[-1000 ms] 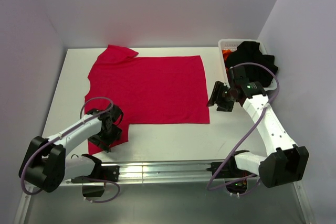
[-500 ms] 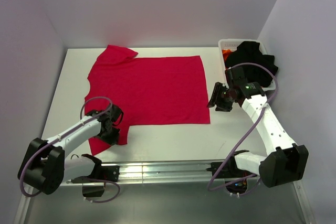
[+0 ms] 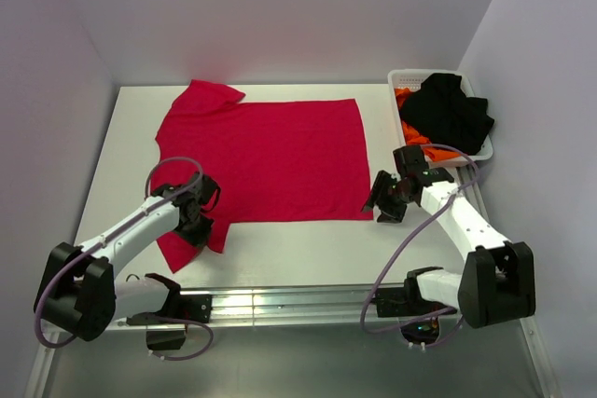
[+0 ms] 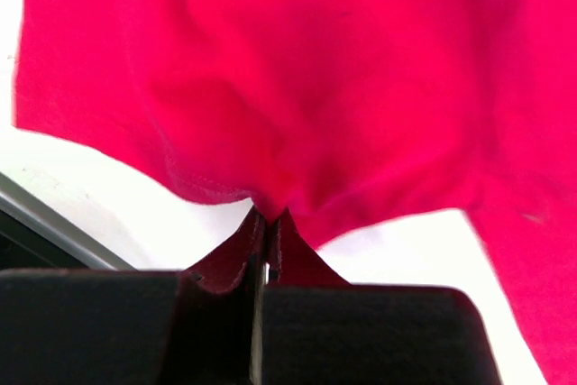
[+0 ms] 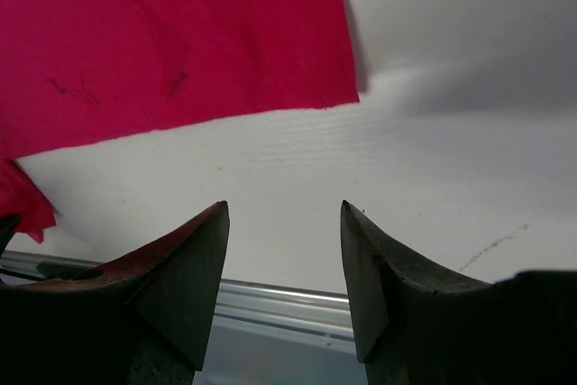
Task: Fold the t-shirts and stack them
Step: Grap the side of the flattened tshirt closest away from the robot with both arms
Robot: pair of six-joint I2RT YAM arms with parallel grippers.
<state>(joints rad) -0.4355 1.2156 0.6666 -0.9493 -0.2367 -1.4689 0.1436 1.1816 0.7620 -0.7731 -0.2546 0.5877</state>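
My right gripper is open above the shirt's near corner on the basket's side (image 3: pixel 369 218) (image 5: pixel 350 96), and that corner lies flat on the tabletop, so the gripper should go down onto it next and close.
A crimson-red t-shirt (image 3: pixel 266 151) lies spread flat across the white table (image 3: pixel 298 249). My left gripper (image 3: pixel 199 221) is shut on the shirt's near-left sleeve; the left wrist view has the red cloth (image 4: pixel 343 87) bunching into the closed jaws of the left gripper (image 4: pixel 268 218). Just off the shirt's near-right corner, my right gripper (image 3: pixel 384 200) stands open above bare table. In the right wrist view nothing lies between the fingers of the right gripper (image 5: pixel 284 209), and the red hem (image 5: pixel 171 33) is ahead to the left. A black t-shirt (image 3: pixel 448 114) and an orange one (image 3: pixel 403 97) lie in the basket.
The white lattice basket (image 3: pixel 401 75) stands at the back right corner of the table. A metal rail (image 3: pixel 298 303) runs along the table's near edge between the two arm bases. Grey walls close in the left, back and right sides.
My left gripper has shut on the sleeve and drawn it slightly inward. The right arm has swung down and nearer, from beside the basket toward the shirt's near-right corner.
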